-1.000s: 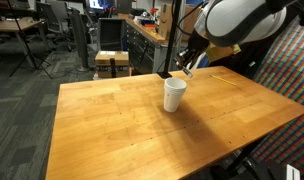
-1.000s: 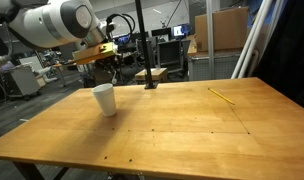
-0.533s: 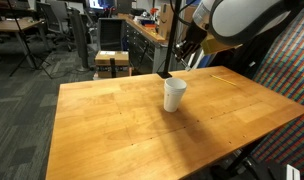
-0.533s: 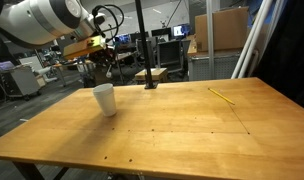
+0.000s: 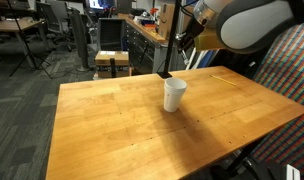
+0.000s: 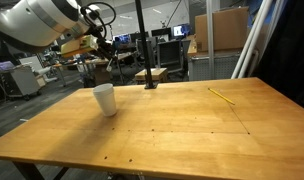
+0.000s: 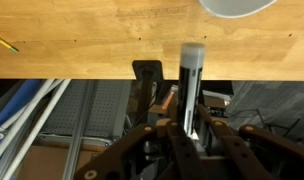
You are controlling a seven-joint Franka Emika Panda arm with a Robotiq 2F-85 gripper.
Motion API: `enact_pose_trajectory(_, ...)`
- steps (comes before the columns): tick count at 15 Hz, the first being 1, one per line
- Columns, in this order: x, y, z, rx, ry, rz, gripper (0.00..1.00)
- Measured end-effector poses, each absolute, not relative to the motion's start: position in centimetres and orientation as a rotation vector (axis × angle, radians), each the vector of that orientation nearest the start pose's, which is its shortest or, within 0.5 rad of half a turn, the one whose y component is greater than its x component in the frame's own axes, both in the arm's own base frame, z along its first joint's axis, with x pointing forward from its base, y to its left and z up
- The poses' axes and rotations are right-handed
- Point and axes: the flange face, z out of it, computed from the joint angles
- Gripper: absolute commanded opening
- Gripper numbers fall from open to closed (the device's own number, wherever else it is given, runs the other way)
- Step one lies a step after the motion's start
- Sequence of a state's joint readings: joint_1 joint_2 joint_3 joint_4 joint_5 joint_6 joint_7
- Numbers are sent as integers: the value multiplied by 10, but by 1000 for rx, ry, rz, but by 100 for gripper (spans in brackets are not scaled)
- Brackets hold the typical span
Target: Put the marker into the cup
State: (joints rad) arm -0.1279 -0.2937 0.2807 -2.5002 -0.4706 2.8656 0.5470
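Note:
The marker's tip hangs high and clear of the cup's rim, so I should move my gripper down and across to the white cup's opening (image 7: 238,5) and let go of the marker (image 7: 192,85) there.
The white tapered cup (image 5: 174,94) stands upright on the wooden table (image 5: 122,130); it also shows in an exterior view (image 6: 105,99). Only its white edge (image 7: 237,5) shows at the top of the wrist view. My gripper (image 7: 190,128) is shut on the marker (image 7: 192,85), a dark stick with a lighter tip that points toward the table edge. In both exterior views the gripper (image 5: 182,42) (image 6: 98,44) hangs well above the table, behind the cup and past the table's far edge. The marker itself looks small in the exterior views.
A thin yellow stick (image 6: 224,96) lies on the table away from the cup. A black pole on a dark base (image 6: 149,85) stands at the far table edge near the cup. Office desks and chairs fill the background. A patterned panel (image 5: 287,60) stands beside the table.
My gripper has risen behind the cup, still holding the marker. The cup has not moved.

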Motion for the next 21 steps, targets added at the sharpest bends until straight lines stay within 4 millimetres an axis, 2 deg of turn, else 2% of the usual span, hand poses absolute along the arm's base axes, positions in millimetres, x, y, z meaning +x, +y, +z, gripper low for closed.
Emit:
enact_pose_trajectory(6, 457, 105, 441, -3077, 26, -1228, 5)
enact_pose_trajectory(10, 439, 116, 422, -3088, -19, -1279, 5)
enact_pose_trajectory(13, 424, 117, 412, -3088, -33, -1321, 4)
enact_pose_trajectory(17, 407, 120, 417, -3052, -68, -1436, 3)
enact_pose_trajectory(21, 391, 139, 430, -2993, -140, -1575, 3)
